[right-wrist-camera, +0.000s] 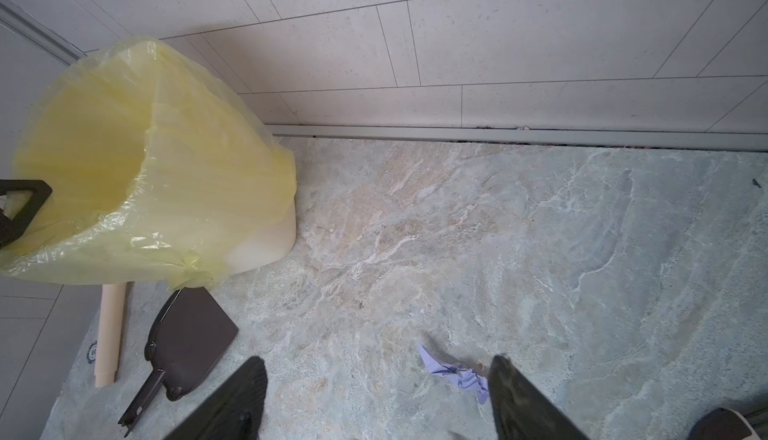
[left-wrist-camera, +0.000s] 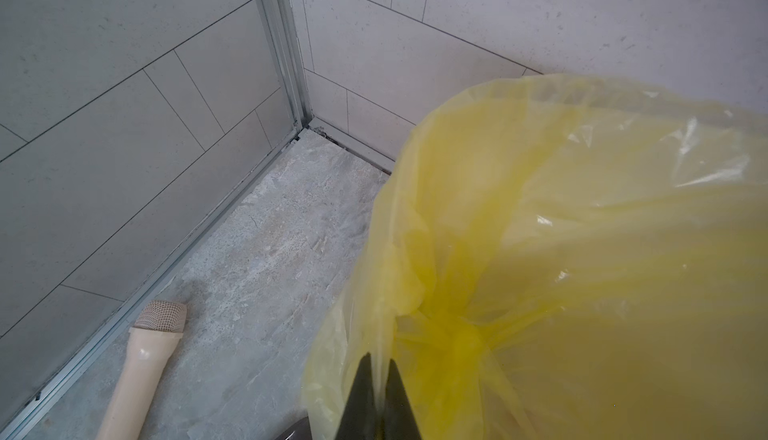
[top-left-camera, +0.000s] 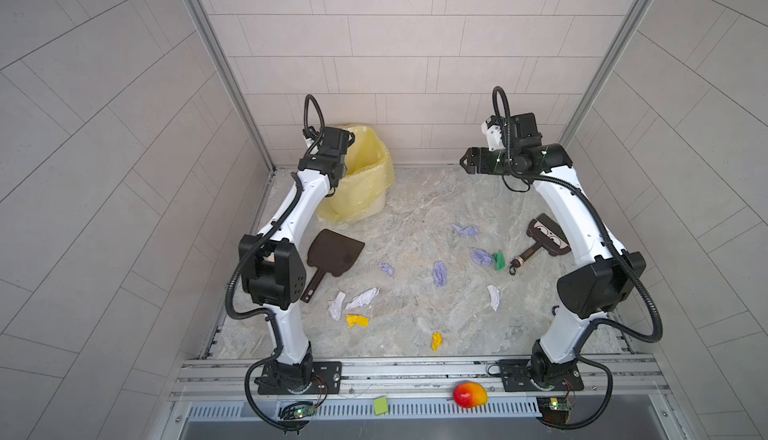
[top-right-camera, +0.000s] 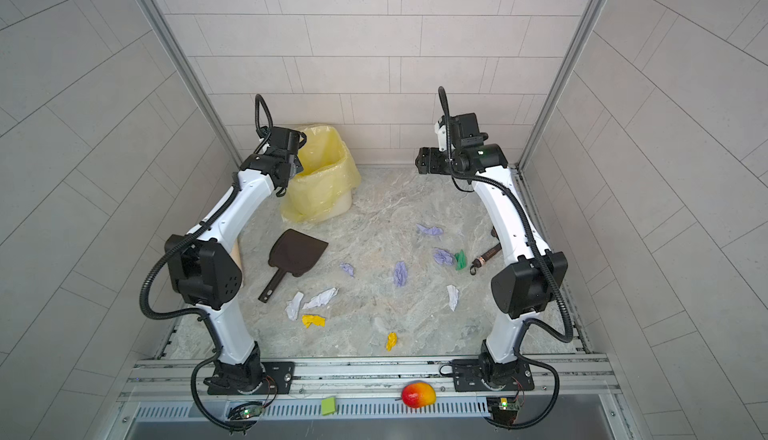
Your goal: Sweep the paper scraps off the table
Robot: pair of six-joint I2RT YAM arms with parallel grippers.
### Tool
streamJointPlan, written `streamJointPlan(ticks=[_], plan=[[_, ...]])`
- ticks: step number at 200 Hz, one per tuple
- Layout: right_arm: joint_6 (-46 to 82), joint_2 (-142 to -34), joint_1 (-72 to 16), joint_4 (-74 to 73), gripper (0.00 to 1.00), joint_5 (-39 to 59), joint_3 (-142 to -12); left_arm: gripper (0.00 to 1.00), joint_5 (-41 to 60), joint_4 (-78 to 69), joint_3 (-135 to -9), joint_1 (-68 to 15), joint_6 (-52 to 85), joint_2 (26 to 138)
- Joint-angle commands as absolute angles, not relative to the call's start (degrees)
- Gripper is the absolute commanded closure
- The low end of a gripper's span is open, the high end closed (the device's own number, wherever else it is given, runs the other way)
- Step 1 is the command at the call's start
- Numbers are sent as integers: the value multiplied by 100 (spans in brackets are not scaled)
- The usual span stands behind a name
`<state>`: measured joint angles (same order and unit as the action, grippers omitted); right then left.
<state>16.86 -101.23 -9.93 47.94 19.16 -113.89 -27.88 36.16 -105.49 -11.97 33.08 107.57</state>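
I will next push my left gripper outward toward the back wall (left-wrist-camera: 448, 60) that stands outward of it and release the yellow bag's fold, since the bag (left-wrist-camera: 540, 251) hangs close to the dustpan.
Several crumpled paper scraps lie across the table (top-left-camera: 415, 209) in both top views: lavender (top-left-camera: 439, 272) (top-right-camera: 400, 272), white (top-left-camera: 362, 297), yellow (top-left-camera: 356, 320) and one green (top-left-camera: 498, 260). My left gripper (top-left-camera: 331, 189) (left-wrist-camera: 378, 361) is at the back left. It is shut on a fold of the yellow bag (left-wrist-camera: 540, 251) at the bin's near rim. My right gripper (top-left-camera: 467, 162) (right-wrist-camera: 376, 375) hangs open high over the back right of the table, holding nothing. A lavender scrap (right-wrist-camera: 457, 375) lies on the table below it, near one fingertip (right-wrist-camera: 505, 369).
A dark brown dustpan (top-left-camera: 332, 253) (right-wrist-camera: 187, 334) lies left of centre, handle toward the front. A brush (top-left-camera: 544, 236) lies beside the right arm. The bagged bin (top-left-camera: 365, 176) stands at the back left, with a beige microphone (left-wrist-camera: 141, 367) beside it. A mango (top-left-camera: 469, 394) and a green note (top-left-camera: 380, 405) rest on the front rail.
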Motion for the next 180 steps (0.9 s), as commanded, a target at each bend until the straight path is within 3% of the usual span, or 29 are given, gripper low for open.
streamJointPlan(ticks=[1,99,139,157,180], plan=[[1759,-9954,-976,4774,14,1940,-11373,100,-2857,3270,-10609,-1231,3629,10833],[1729,-9972,-980,4847,13,1891,-11359,100,-2711,3304,-11265,-1341,3674,11330],[1696,-9858,-976,4855,10,1890,-11215,48,-2673,3184,-10987,-1341,3519,11032],[1693,-9744,-959,4866,6,1890,-11062,34,-2663,3061,-10804,-1363,3384,10758],[1767,-9495,-838,4926,1,1818,-10659,22,-2694,2967,-10574,-1450,3043,10344]])
